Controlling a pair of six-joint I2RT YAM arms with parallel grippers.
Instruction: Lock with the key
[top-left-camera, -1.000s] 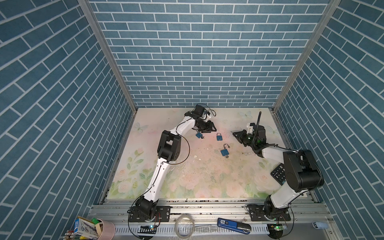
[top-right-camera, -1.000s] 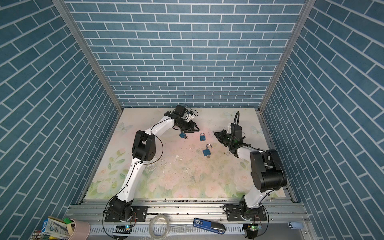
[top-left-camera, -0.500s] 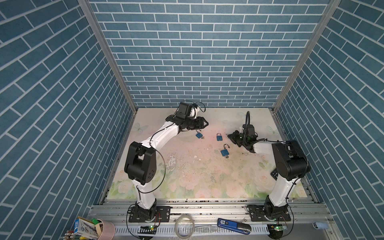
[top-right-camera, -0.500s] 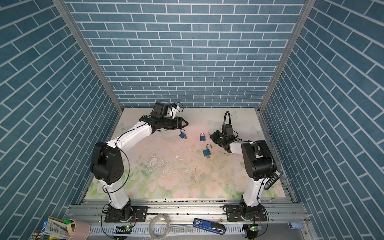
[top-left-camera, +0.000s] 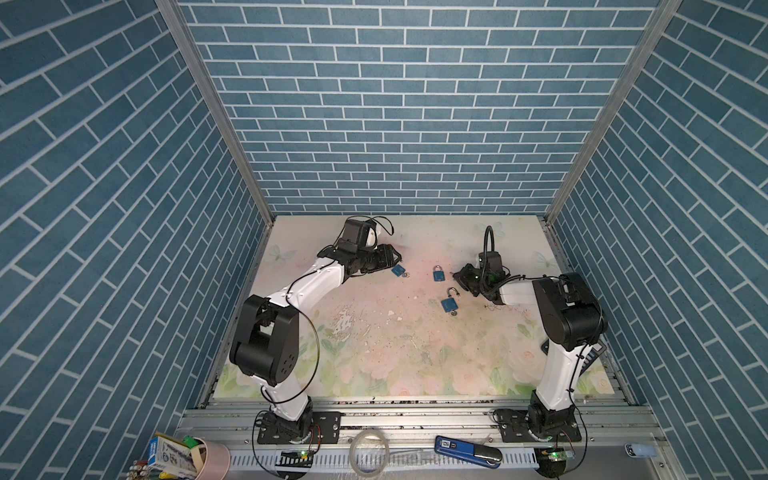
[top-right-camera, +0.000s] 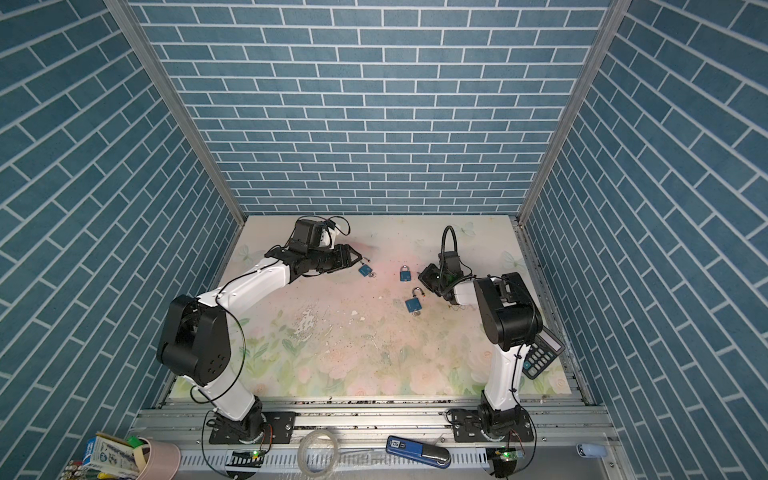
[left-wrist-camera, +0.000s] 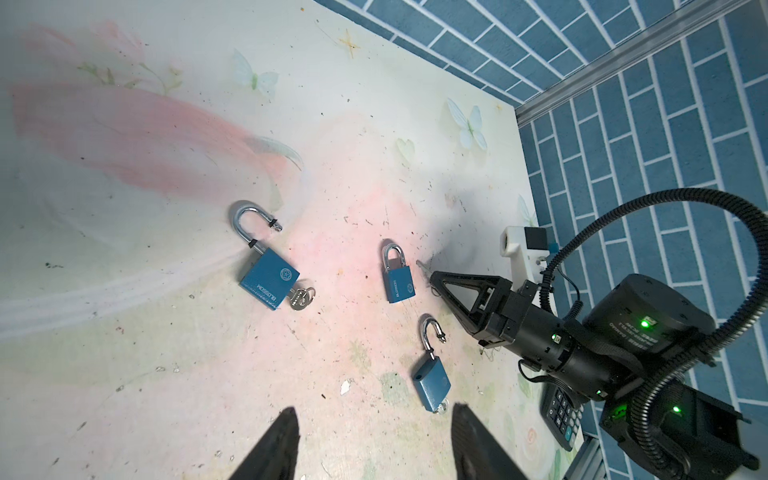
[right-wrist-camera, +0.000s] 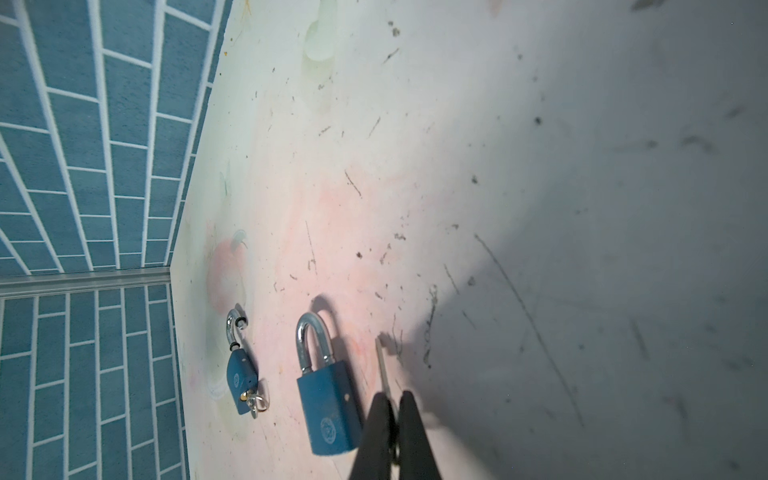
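The middle padlock is closed, so my right gripper should next move toward it and slightly outward to the bare mat (right-wrist-camera: 352, 324) beside that padlock's shackle (top-left-camera: 447, 270) and let go of the key.
Three blue padlocks lie on the floral mat. The middle padlock (top-left-camera: 439, 274) (right-wrist-camera: 330, 409) has its shackle closed and no key in it. Just to its right, my right gripper (top-left-camera: 457, 275) (right-wrist-camera: 392, 399) is shut on a thin silver key (right-wrist-camera: 381, 365) whose blade sticks out beside that lock's body. The left padlock (top-left-camera: 398, 271) (left-wrist-camera: 270, 278) has an open shackle and a key in its base. The nearer padlock (top-left-camera: 449, 302) (left-wrist-camera: 432, 384) is also open with a key in it. My left gripper (top-left-camera: 390, 255) (left-wrist-camera: 374, 419) hovers open and empty, just left of the left padlock.
A calculator (top-right-camera: 542, 353) lies at the mat's right edge behind the right arm. Blue brick walls close in three sides. On the front rail sit a blue device (top-left-camera: 465, 446), a clear tape ring (top-left-camera: 369, 455) and a pink cup (top-left-camera: 208, 457).
My left gripper has drawn back leftward off the left padlock and its jaws stand a little wider. My right gripper has shifted left, closer to the middle padlock, still shut on the key.
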